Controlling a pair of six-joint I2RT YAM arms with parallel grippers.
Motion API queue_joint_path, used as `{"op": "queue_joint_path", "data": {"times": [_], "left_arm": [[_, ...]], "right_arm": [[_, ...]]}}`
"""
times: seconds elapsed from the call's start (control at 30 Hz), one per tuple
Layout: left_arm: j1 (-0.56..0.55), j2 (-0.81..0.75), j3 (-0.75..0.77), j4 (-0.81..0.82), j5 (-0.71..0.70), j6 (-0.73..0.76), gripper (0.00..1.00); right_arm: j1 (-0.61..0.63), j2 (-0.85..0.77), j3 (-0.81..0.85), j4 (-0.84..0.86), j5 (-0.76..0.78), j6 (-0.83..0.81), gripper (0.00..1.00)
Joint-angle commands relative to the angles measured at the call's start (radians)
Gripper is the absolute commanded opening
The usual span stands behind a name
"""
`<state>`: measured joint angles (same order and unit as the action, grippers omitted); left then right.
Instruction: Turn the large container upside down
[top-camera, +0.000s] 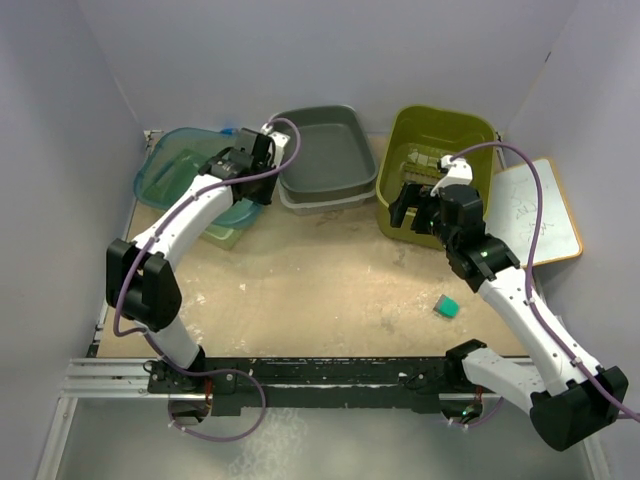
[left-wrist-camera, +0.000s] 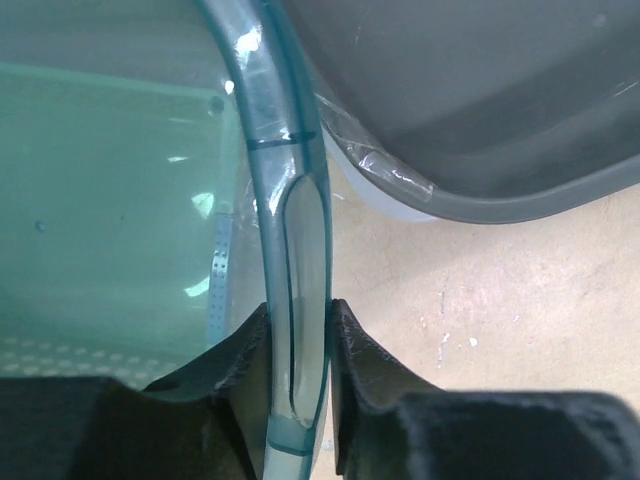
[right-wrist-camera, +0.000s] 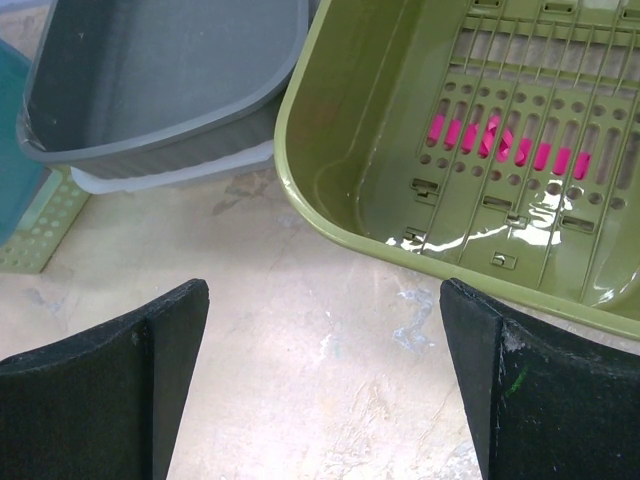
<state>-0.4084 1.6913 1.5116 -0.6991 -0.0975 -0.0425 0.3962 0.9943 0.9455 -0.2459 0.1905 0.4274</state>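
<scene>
The teal tub stands upright, so next my left gripper will lift it by its rim, tip it over and release it above the bare tabletop by the grey tub.
The large container (top-camera: 178, 165) is a translucent teal tub standing upright at the back left. My left gripper (top-camera: 246, 160) is at its right rim. In the left wrist view the teal rim (left-wrist-camera: 290, 200) runs between the two black pads, and my left gripper (left-wrist-camera: 300, 340) is shut on it, one pad inside the tub and one outside. My right gripper (top-camera: 408, 207) hovers by the near left corner of the olive basket. It stands wide open over bare table (right-wrist-camera: 325, 300) with nothing between its fingers.
A grey tub (top-camera: 320, 155) sits just right of the teal one, almost touching it (left-wrist-camera: 480, 100). The olive green slotted basket (top-camera: 478, 125) stands at the back right, something pink under its grid (right-wrist-camera: 500, 140). A whiteboard (top-camera: 535, 210) lies at the right, and a small green block (top-camera: 446, 306) is nearer the front.
</scene>
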Motion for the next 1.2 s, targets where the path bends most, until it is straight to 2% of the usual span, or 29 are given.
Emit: {"op": "queue_joint_path", "data": {"times": [0.0,0.1,0.27,0.4,0.5,0.67,0.93,1.0,1.1,1.17], "left_arm": [[0.001,-0.036,0.108,-0.025,-0.075,0.022,0.14],[0.002,-0.079,0.18,-0.052,-0.129,0.022,0.0],[0.0,-0.157,0.292,-0.056,-0.17,0.003,0.0],[0.0,-0.211,0.379,-0.081,-0.131,-0.027,0.0],[-0.001,-0.243,0.433,-0.099,-0.06,-0.079,0.0],[0.0,-0.315,0.431,-0.094,0.127,-0.213,0.0],[0.0,-0.384,0.485,-0.149,0.299,-0.573,0.0],[0.0,-0.427,0.441,-0.109,0.371,-0.662,0.0],[0.0,-0.507,0.267,0.055,0.508,-0.825,0.0],[0.0,-0.557,0.172,0.135,0.54,-0.91,0.0]], "right_arm": [[-0.005,-0.024,-0.004,0.008,0.0,0.011,1.0],[-0.005,-0.022,-0.008,0.012,-0.003,0.017,1.0],[-0.005,-0.013,-0.008,0.02,-0.01,0.03,1.0],[-0.005,-0.02,-0.019,0.022,-0.007,0.03,1.0],[-0.004,-0.028,-0.026,0.027,-0.005,0.026,1.0],[-0.005,-0.035,-0.008,0.016,0.009,0.01,1.0],[-0.005,-0.071,0.066,-0.051,0.103,-0.009,1.0],[-0.005,-0.086,0.076,-0.051,0.127,-0.014,1.0],[-0.004,-0.107,0.088,-0.039,0.161,-0.024,1.0],[-0.005,-0.115,0.098,-0.037,0.184,-0.031,1.0]]}}
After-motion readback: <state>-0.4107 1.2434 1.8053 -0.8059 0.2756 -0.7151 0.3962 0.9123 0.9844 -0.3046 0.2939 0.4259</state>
